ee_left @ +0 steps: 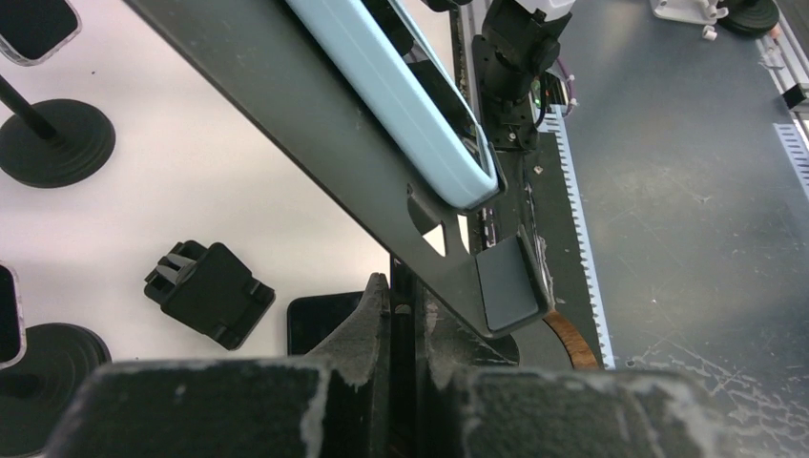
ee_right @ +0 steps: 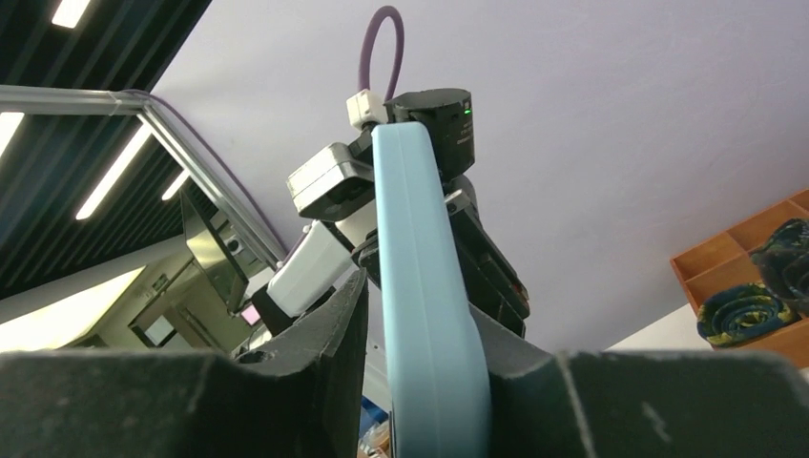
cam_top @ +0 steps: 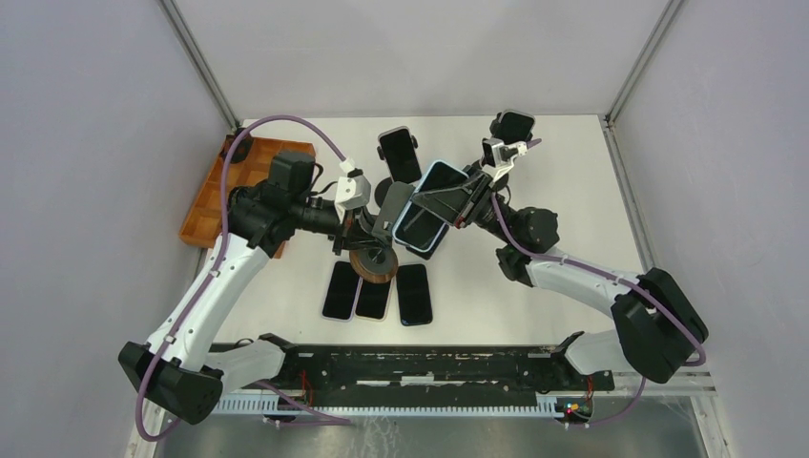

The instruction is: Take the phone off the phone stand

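Note:
The robot's right gripper should move back and down next to let go of the phone beside the dark phones, as the bare tabletop there is below the phone toward the robot's base.
The phone [cam_top: 429,205], in a light blue case, leans on the black plate of the phone stand [cam_top: 393,212], whose round brown base [cam_top: 373,263] hangs clear of the table. In the left wrist view the phone [ee_left: 401,95] rests on the plate [ee_left: 315,134] above its bottom lip. My left gripper [ee_left: 412,291] is shut on the stand's thin black post, under the plate. My right gripper [ee_right: 420,305] straddles the phone's blue edge [ee_right: 425,286]. Its right finger [ee_right: 506,348] lies against the case and its left finger [ee_right: 334,324] stands a little off it.
Three dark phones [cam_top: 374,296] lie flat in front of the stand. Another phone on a stand [cam_top: 399,153] is behind it, and one more stand [cam_top: 513,126] is at the back right. A wooden tray [cam_top: 238,181] sits at the left. A black clip [ee_left: 210,291] lies nearby.

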